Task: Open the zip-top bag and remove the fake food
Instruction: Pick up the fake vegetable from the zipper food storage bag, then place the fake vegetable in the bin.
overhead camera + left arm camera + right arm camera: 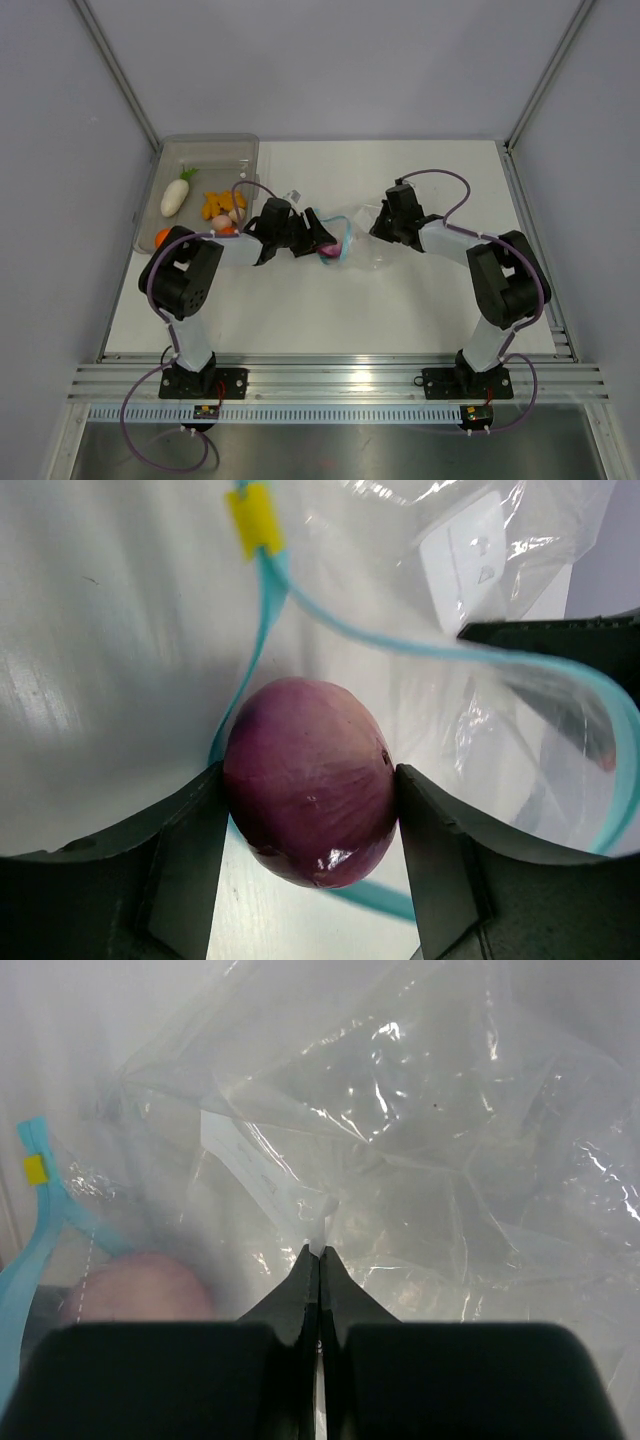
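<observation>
My left gripper will next move up from the opening of the bag, then carry the onion to the tray and bring it beside the yellow pieces, where the other fake food is.
The zip-top bag (368, 248) lies crumpled at mid-table, its light blue zip strip (262, 630) open in a loop. My left gripper (310, 815) is shut on the purple onion (310, 780) at the bag's mouth, one finger (185, 840) on each side. From above, the onion (328, 253) shows just past that gripper (320, 240). My right gripper (319, 1252) is shut on a fold of the clear bag film (420, 1140), at the bag's far side (378, 228). Other fake food lies in the tray: a white radish (176, 195), orange and yellow pieces (218, 205) and a pinkish egg (222, 222).
The smoky-grey tray (205, 148) stands at the back left of the white table, close to the left arm's elbow. A yellow slider (255, 518) sits on the zip strip. Grey walls close in the table on three sides.
</observation>
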